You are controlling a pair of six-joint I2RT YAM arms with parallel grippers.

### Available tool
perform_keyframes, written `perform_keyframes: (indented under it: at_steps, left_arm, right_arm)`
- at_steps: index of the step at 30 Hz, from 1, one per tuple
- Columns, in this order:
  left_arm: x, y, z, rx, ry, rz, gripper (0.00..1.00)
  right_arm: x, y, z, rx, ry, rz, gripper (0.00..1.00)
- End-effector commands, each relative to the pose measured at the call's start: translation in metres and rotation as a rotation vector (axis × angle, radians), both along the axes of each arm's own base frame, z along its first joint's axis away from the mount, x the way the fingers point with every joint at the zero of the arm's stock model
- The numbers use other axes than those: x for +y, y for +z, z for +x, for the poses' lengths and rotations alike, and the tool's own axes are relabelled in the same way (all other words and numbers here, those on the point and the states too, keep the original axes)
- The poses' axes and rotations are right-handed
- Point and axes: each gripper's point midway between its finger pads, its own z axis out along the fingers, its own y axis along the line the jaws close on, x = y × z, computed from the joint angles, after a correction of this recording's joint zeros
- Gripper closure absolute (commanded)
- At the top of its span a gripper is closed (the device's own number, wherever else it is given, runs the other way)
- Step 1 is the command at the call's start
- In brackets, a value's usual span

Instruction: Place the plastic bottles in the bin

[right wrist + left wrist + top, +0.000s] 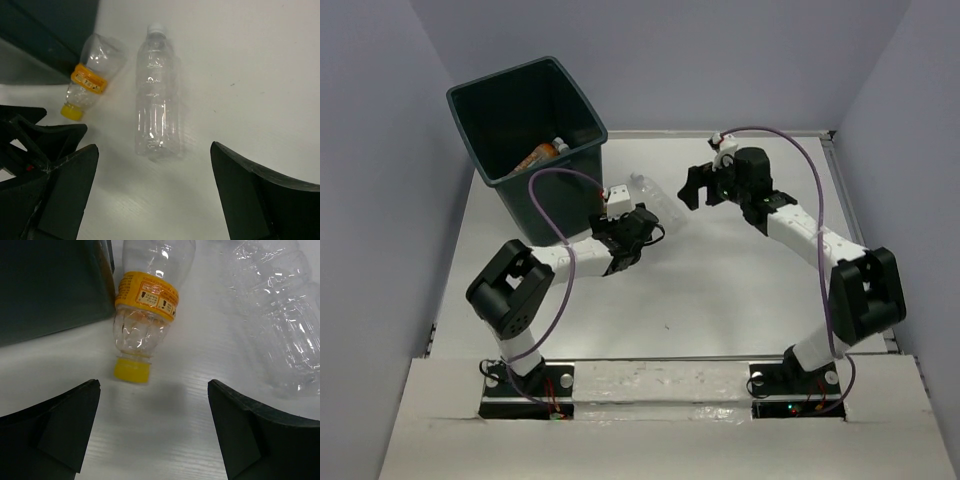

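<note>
I should lower my left gripper outward next until its open fingers are on both sides of the neck by the yellow cap, because that neck is below and outward of the gripper.
The dark green bin (525,125) stands at the far left, with an orange-labelled bottle (538,156) lying inside. A clear bottle with an orange label and yellow cap (145,310) lies on the table beside the bin's wall (50,285), cap toward my left gripper (154,385), which is open and empty just short of it. A plain clear bottle with a white cap (157,92) lies to its right. It also shows in the top view (657,195). My right gripper (154,147) is open and empty, hovering by that bottle's base.
The left gripper (642,226) and right gripper (693,186) are close together near the bin's front right corner. The left gripper's fingers (35,130) show in the right wrist view. Grey walls enclose the white table (720,290).
</note>
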Motion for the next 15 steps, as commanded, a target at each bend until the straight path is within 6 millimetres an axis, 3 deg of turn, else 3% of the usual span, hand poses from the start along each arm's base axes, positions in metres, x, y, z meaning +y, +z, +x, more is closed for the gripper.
perform_keyframes:
  at_steps: [1, 2, 7, 8, 10, 11, 12, 15]
  left_arm:
    - [-0.001, 0.015, 0.031, -0.089, 0.065, 0.007, 0.01]
    - [-0.001, 0.011, 0.033, -0.080, 0.062, 0.010, 0.02]
    - [0.011, -0.001, 0.044, -0.058, 0.100, 0.004, 0.03]
    - [0.015, -0.004, 0.046, -0.055, 0.103, 0.009, 0.04]
    - [0.012, -0.006, 0.050, -0.049, 0.087, -0.004, 0.04]
    - [0.010, -0.008, 0.052, -0.042, 0.073, -0.004, 0.07]
    - [0.009, -0.015, 0.054, -0.028, 0.063, -0.002, 0.08]
    - [0.003, -0.025, 0.058, -0.001, 0.036, -0.009, 0.14]
  right_arm:
    - [0.010, -0.012, 0.008, 0.050, 0.111, -0.087, 0.01]
    - [0.013, -0.027, 0.012, 0.083, 0.124, -0.098, 0.01]
    - [0.027, -0.030, 0.028, 0.102, 0.180, -0.097, 0.01]
    - [0.028, -0.041, 0.032, 0.125, 0.184, -0.108, 0.01]
    - [0.031, -0.042, 0.044, 0.119, 0.179, -0.119, 0.01]
    - [0.031, -0.048, 0.048, 0.125, 0.178, -0.131, 0.01]
    - [0.029, -0.073, 0.053, 0.170, 0.175, -0.166, 0.00]
    - [0.028, -0.087, 0.064, 0.210, 0.169, -0.214, 0.00]
